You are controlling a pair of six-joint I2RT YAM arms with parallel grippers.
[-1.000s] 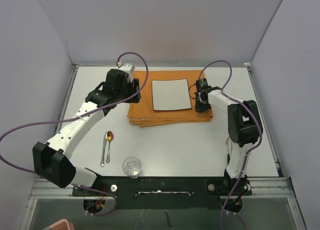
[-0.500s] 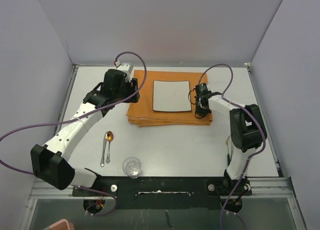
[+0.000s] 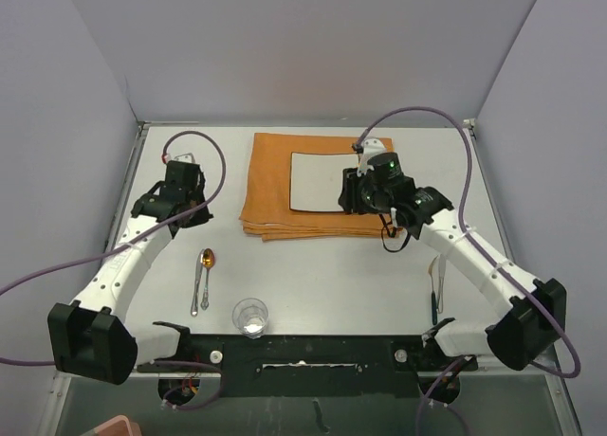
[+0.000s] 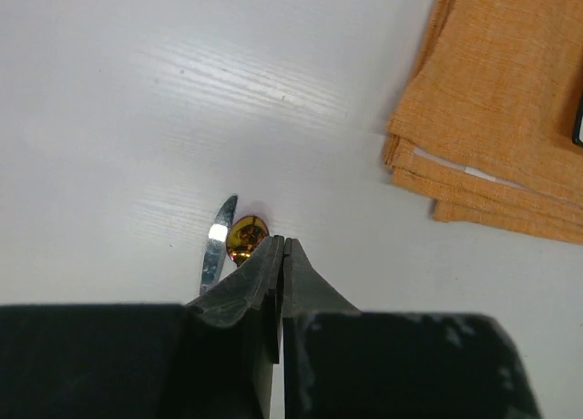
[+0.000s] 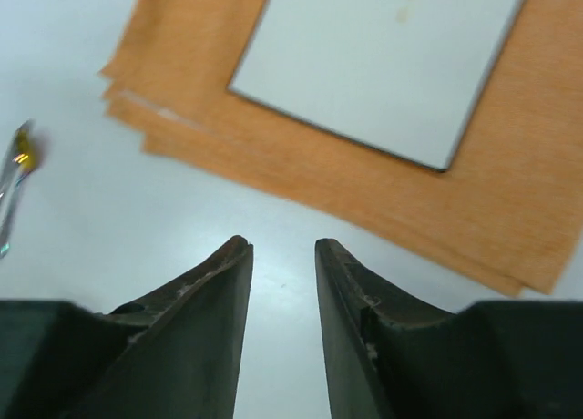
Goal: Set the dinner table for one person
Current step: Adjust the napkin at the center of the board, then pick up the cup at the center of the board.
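Note:
My right gripper moves back, to the left in the top view and down onto the clear glass's rim (image 3: 257, 302) next. The glass stands below, nearer my base.
The dinner table (image 3: 322, 275) is the white top under everything. A folded orange cloth (image 3: 275, 185) lies at the middle back with a square white plate (image 3: 313, 180) on it. My left gripper (image 3: 188, 211) hangs shut and empty left of the cloth; in the left wrist view its tips (image 4: 282, 243) sit just above a gold spoon (image 4: 248, 236) and a knife (image 4: 219, 248). My right gripper (image 3: 351, 195) hovers open and empty over the plate's right side; the right wrist view shows it (image 5: 282, 246) above bare table, with the plate (image 5: 383, 64) and cloth (image 5: 364, 187) ahead.
Spoon (image 3: 207, 259) and knife (image 3: 197, 289) lie side by side at the front left. A clear glass (image 3: 250, 316) stands by the near edge. A slim utensil (image 3: 436, 286) lies at the front right beside the right arm. Walls enclose the table on three sides.
My left gripper left the cloth's left edge, drew back left and shut. My right gripper let go of the cloth's right edge, opened and rose while the arm swung out right.

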